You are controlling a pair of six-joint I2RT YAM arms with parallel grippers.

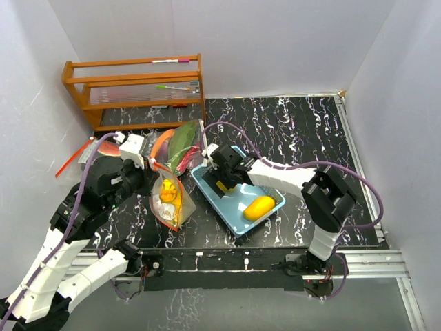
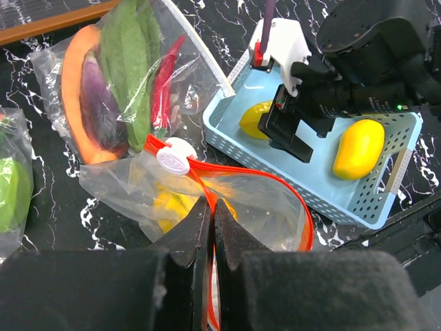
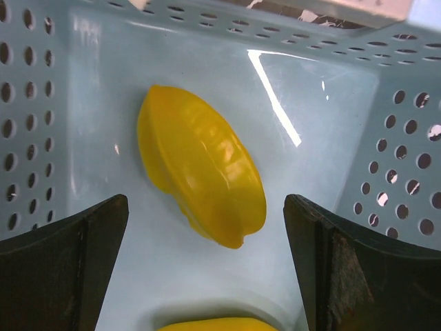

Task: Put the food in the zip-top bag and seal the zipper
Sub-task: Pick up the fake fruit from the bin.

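I need to lower my right gripper next and close it across the ridged yellow fruit's middle [image 1: 223, 186] [image 3: 202, 167], because the fruit is below it, already between my open fingers.
A clear zip-top bag [image 2: 262, 200] with an orange-red zipper and white slider [image 2: 173, 158] lies left of the basket, with yellow food inside [image 1: 170, 196]. My left gripper [image 2: 211, 201] is shut on the bag's zipper rim; in the top view it [image 1: 153, 181] sits at the bag's left. My right gripper [image 3: 207, 200] hangs open inside the light-blue basket [image 3: 41, 103], its jaws either side of a ridged yellow fruit [image 3: 200, 172] without touching it. A yellow mango [image 2: 358, 148] lies at the basket's near end [image 1: 259, 207]. The right gripper [image 1: 224, 183] covers the basket's far end.
A second bag [image 2: 117, 89] holding a purple aubergine, red chilli, green and orange pieces lies behind the held one. Another bag with green food [image 2: 10, 186] shows at the far left. A wooden rack [image 1: 138, 89] stands at the back left.
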